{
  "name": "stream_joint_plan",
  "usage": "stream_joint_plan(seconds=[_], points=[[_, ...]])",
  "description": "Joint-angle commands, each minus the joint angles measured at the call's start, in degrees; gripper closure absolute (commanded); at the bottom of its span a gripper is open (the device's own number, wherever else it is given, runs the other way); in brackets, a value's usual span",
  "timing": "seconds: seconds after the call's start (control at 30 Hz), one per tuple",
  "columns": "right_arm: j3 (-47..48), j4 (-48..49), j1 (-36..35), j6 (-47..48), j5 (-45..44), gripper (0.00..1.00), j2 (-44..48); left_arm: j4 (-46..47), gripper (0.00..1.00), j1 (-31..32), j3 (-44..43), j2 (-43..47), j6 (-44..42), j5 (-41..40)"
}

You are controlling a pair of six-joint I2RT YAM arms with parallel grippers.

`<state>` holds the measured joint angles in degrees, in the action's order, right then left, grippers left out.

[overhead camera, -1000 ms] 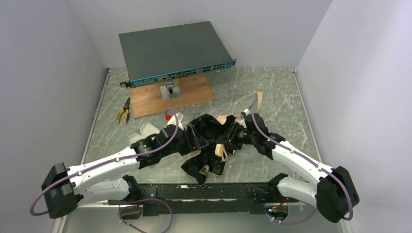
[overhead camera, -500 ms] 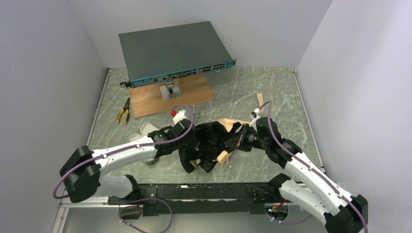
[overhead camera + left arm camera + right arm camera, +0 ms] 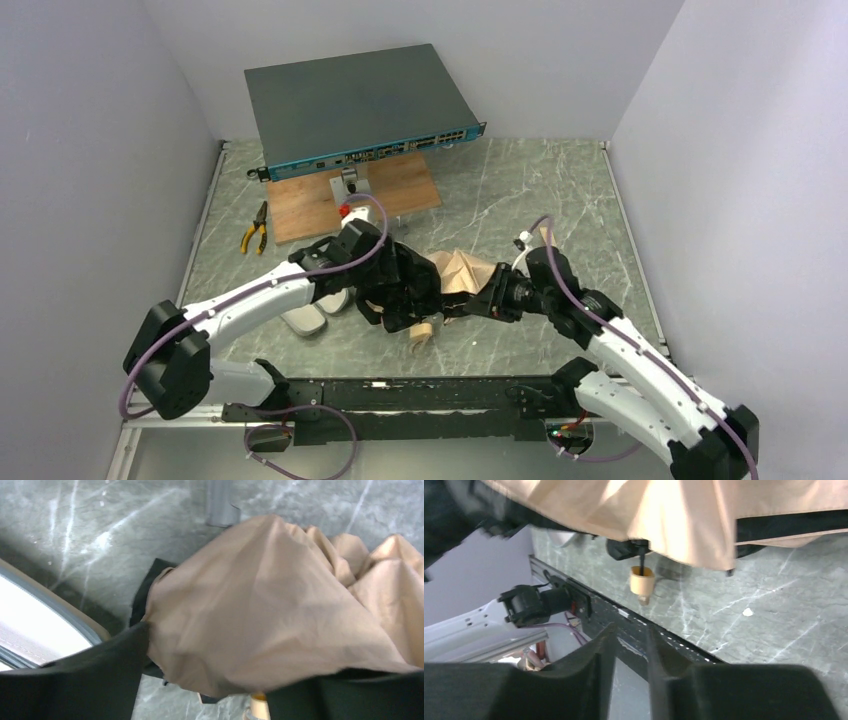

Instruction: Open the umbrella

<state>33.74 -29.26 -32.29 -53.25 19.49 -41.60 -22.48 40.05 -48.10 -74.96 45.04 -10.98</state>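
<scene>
My left gripper should next move back and to its right in the top view while turning, and take hold of the tan handle, which sticks out clear of the fabric.
The umbrella lies bunched on the table's middle, with its beige fabric on top and black lining beneath. Its small tan handle pokes out toward the near edge. My left gripper presses into the bundle's left side. In the left wrist view the left gripper has its jaws wide apart, and the umbrella's fabric bulges between them. My right gripper sits at the bundle's right side. In the right wrist view the right gripper shows only a narrow gap with nothing in it. The handle hangs on its thin black shaft ahead of the right gripper.
A whitish oblong case shell lies left of the bundle, under my left arm. A network switch stands on a wooden board at the back. Yellow-handled pliers lie at the left. A black rail runs along the near edge.
The umbrella was sprawled with black lining showing and is now a tighter bundle, beige side up. My left arm has moved toward the back, toward the wooden board. My right gripper has risen slightly.
</scene>
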Motion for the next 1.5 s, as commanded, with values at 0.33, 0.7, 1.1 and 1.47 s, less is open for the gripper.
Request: stream_joint_plan(seconds=[0.33,0.7,1.1,1.47], points=[[7.3,-1.7,-0.1,8.1,-6.9,0.35,-4.4,-9.2,0.06,20.8,-2.8,6.2,1.0,-6.6],[12.0,-8.6,0.0,9.4,-13.6,0.18,5.9,-13.7,0.01,27.8,-14.7,-14.2,7.1,-10.7],[11.3,-9.0,0.0,10.8,-12.6,0.17,6.6,-27.5,0.16,29.8,-27.5,-29.6,13.8,-12.1],[11.0,-8.0,0.0,11.6,-11.7,0.17,6.2,-31.9,0.49,31.9,-29.2,-34.6,18.2,-11.9]])
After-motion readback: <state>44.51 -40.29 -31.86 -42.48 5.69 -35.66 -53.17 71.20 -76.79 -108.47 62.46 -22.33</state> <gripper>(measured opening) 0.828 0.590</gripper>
